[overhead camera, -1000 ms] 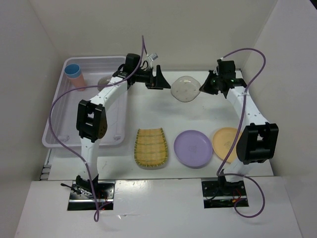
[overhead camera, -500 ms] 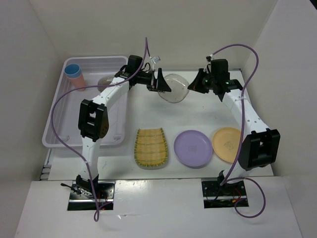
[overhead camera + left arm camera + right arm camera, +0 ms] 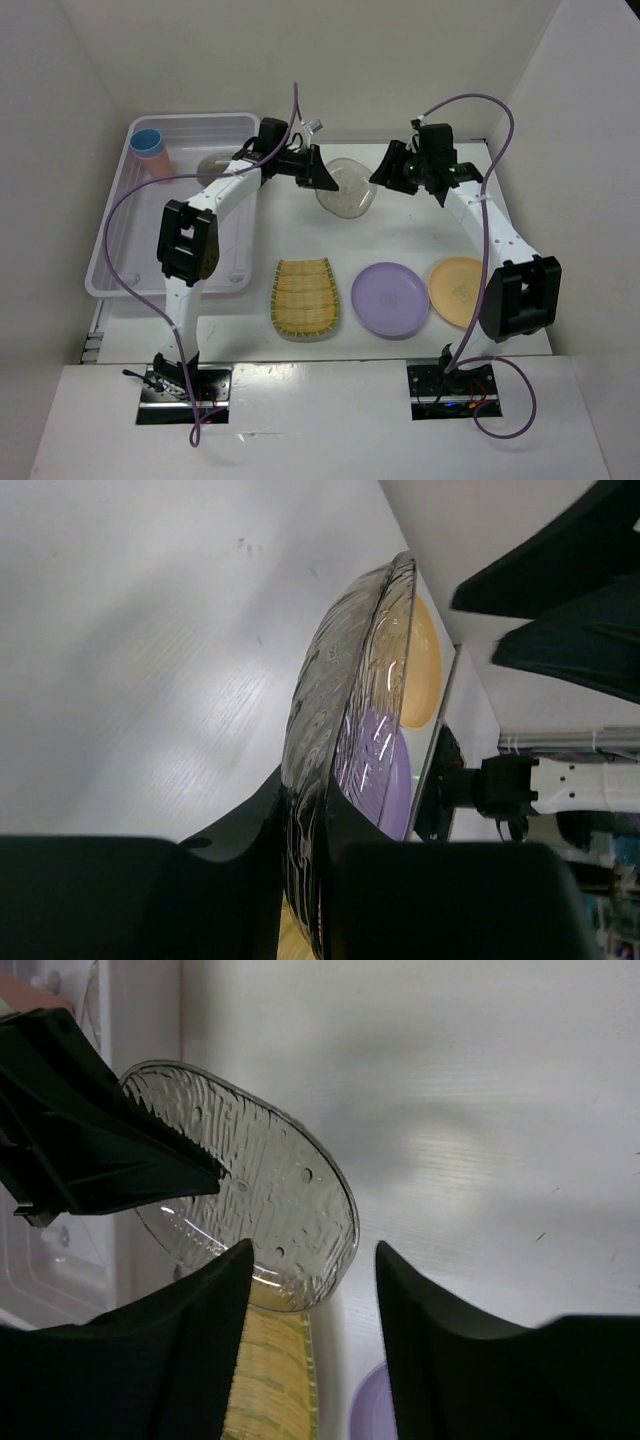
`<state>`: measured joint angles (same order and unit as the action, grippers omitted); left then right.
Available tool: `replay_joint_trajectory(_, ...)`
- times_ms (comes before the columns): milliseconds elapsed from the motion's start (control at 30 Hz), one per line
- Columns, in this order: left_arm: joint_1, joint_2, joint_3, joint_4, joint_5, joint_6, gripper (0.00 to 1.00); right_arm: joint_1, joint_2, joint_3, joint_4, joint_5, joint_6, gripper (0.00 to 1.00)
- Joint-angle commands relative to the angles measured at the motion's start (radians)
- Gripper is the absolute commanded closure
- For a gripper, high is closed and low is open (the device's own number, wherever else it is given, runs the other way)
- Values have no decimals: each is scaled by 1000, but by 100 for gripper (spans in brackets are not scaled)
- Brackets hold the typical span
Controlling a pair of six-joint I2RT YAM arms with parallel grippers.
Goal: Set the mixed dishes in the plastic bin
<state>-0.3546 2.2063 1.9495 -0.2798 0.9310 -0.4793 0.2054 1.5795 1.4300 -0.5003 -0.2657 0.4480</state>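
The left gripper moves to the left in the top view next, then down over the bin's grey plate to release, since both plates match.
My left gripper [image 3: 323,177] is shut on the left rim of a translucent grey plate [image 3: 350,191], which hangs above the table's far middle. The left wrist view shows this plate [image 3: 335,710] edge-on, pinched between the black fingers [image 3: 230,880]. Just right of the plate, my right gripper [image 3: 386,172] stands open, and in its wrist view the plate [image 3: 255,1175] lies past its spread fingertips, untouched. The plastic bin [image 3: 190,118] at the left holds a blue cup [image 3: 147,141] stacked in a pink cup [image 3: 160,166] and another grey plate [image 3: 212,165].
On the near table lie a yellow ribbed tray [image 3: 305,298], a lilac plate [image 3: 390,299] and an orange plate [image 3: 458,290], in a row from left to right. White walls close in the table at the back and sides.
The right gripper carried the grey plate leftward, then opened and let it go. The left gripper shut on the plate's other rim.
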Motion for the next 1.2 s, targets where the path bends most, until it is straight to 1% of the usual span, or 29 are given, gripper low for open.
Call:
replay_joint_trajectory(0, 52, -78, -79, 95, -69, -77, 100, 8, -15, -17, 55, 52, 17, 41)
replay_joint_trajectory(33, 75, -109, -98, 135, -84, -108, 100, 8, -35, -29, 77, 69, 17, 38)
replay_joint_trajectory(67, 129, -126, -113, 146, -104, -155, 100, 8, -45, -43, 77, 86, 17, 37)
replay_joint_trajectory(133, 189, -186, -170, 181, -181, -194, 100, 8, -59, -81, 77, 128, 17, 33)
replay_joint_trajectory(167, 248, -209, -196, 201, -207, -229, 100, 8, -59, -109, 77, 128, 6, 31)
replay_joint_trajectory(200, 276, -250, -225, 227, -236, -249, 100, 8, -70, -126, 77, 160, -3, 30)
replay_joint_trajectory(233, 304, -267, -254, 279, -288, -269, 100, 8, -84, -146, 77, 160, -3, 29)
replay_joint_trajectory(267, 350, -281, -309, 306, -317, -304, 100, 8, -84, -187, 77, 160, -17, 29)
replay_joint_trajectory(367, 414, -303, -394, 379, -418, -355, 100, 8, -95, -224, 77, 184, -29, 28)
replay_joint_trajectory(433, 424, -312, -428, 422, -464, -403, 100, 8, -95, -235, 68, 184, -38, 28)
replay_joint_trajectory(533, 433, -312, -452, 432, -610, -424, 99, 8, -85, -253, 78, 158, -20, 28)
replay_joint_trajectory(700, 424, -247, -452, 441, -708, -481, 97, 8, -85, -263, 111, 123, 0, 28)
replay_joint_trajectory(733, 424, -247, -468, 441, -777, -493, 97, 17, -85, -263, 111, 114, 9, 28)
replay_joint_trajectory(833, 424, -247, -526, 476, -880, -550, 96, 37, -75, -263, 120, 102, 9, 28)
replay_joint_trajectory(967, 433, -247, -555, 476, -960, -610, 96, 48, -50, -263, 129, 69, 0, 26)
replay_joint_trajectory(1133, 442, -212, -566, 485, -994, -660, 96, 77, -19, -263, 151, 11, -20, 26)
replay_joint_trajectory(1167, 442, -201, -566, 494, -994, -660, 96, 100, -7, -263, 151, 11, -20, 26)
